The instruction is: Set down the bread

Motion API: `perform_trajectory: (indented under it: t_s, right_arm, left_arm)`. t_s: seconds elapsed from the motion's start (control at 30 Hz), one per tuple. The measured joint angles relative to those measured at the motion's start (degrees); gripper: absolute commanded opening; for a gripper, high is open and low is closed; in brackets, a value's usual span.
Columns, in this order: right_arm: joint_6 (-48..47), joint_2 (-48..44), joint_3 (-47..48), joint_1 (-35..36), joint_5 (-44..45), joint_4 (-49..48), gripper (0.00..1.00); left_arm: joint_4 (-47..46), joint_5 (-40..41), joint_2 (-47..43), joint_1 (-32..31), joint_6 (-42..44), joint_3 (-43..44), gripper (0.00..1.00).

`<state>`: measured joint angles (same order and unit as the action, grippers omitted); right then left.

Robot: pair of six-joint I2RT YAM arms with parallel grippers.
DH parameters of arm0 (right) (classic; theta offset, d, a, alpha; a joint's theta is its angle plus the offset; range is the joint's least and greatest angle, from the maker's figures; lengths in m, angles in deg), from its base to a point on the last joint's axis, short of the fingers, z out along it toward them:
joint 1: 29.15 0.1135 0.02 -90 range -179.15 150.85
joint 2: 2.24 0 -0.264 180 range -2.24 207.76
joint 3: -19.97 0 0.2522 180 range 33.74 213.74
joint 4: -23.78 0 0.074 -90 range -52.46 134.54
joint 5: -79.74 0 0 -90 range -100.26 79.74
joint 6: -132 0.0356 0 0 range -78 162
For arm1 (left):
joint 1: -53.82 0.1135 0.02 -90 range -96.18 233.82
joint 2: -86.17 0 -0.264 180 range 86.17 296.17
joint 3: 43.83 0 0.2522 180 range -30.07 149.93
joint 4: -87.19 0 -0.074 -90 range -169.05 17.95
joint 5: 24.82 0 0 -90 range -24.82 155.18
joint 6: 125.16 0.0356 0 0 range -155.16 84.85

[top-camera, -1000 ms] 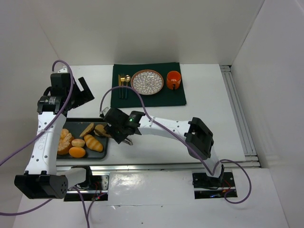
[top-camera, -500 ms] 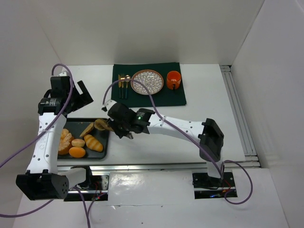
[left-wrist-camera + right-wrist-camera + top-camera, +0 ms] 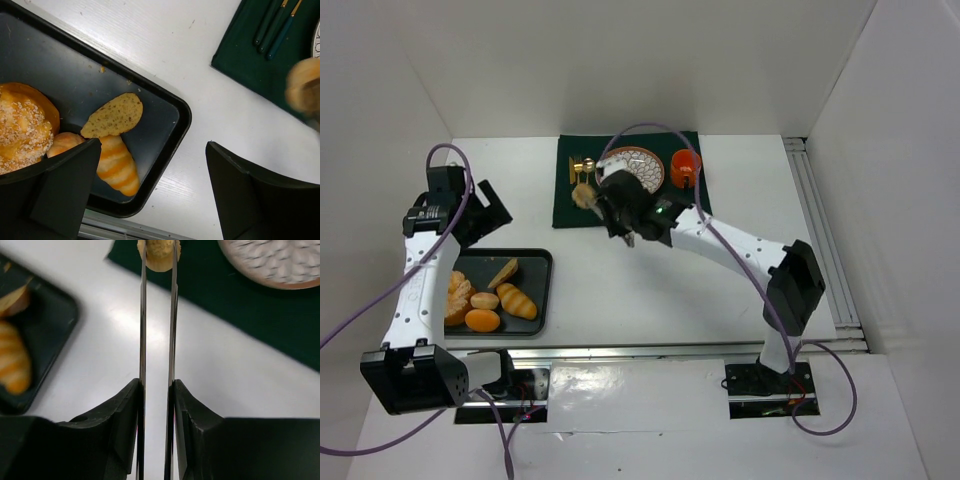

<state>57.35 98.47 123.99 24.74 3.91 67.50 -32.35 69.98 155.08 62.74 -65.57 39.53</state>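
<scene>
My right gripper should take the bread [image 3: 583, 193] over to the empty patterned plate [image 3: 633, 160], which is outward of the gripper and to its right in the top view, then go down and let go of the bread.
The bread [image 3: 583, 193], a small round tan bun, hangs clamped between the thin blades of my right gripper [image 3: 590, 197], which is shut on it. It is above the left part of the dark green mat [image 3: 650, 208], near the cutlery [image 3: 578, 168] and left of the patterned plate [image 3: 632, 172]. In the right wrist view the bread [image 3: 160, 262] sits at the tips of the right gripper [image 3: 158, 250], with the plate [image 3: 272, 262] at upper right. The left wrist view shows the bread [image 3: 305, 90] as a blur. My left gripper [image 3: 152, 147] stands open and empty above the tray corner.
A black tray [image 3: 542, 290] at the left holds a flat bread slice [image 3: 503, 272], a striped ridged roll [image 3: 517, 300], an orange oval piece [image 3: 482, 320] and other buns. An orange cup [image 3: 685, 167] stands on the mat right of the plate. White walls enclose the table.
My right arm has lifted the bread off the tray and carried it up and right to above the green mat's left side. The left arm has moved lower.
</scene>
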Motion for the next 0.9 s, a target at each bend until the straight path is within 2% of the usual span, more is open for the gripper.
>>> perform_trajectory:
  t_s: [0.17,0.27,0.57,0.8,0.83,0.9]
  right_arm:
    - [0.4,0.7,0.5,-11.3,0.2,-3.9,0.34]
    - [0.5,4.8,4.4,-16.3,-0.3,-5.8,0.34]
    - [0.8,18.7,13.5,-20.2,-3.9,-8.0,0.37]
    - [1.6,21.0,15.0,-21.4,-5.8,-7.3,0.68]
    - [1.7,20.9,15.0,-21.5,-5.8,-7.4,0.71]
    - [1.6,20.4,14.6,-21.6,-6.0,-7.7,0.71]
  left_arm:
    - [0.5,0.3,0.5,-1.0,-0.1,-0.4,0.99]
    - [0.5,0.2,1.1,-1.8,0.0,-0.6,0.99]
    - [1.2,0.2,2.9,-2.0,-0.1,-4.3,0.96]
    - [1.2,0.0,3.4,-1.9,-0.1,-4.3,0.96]
    - [1.2,0.0,3.4,-1.8,-0.1,-4.3,0.96]
    - [1.3,0.2,3.4,-1.4,-0.1,-4.3,0.9]
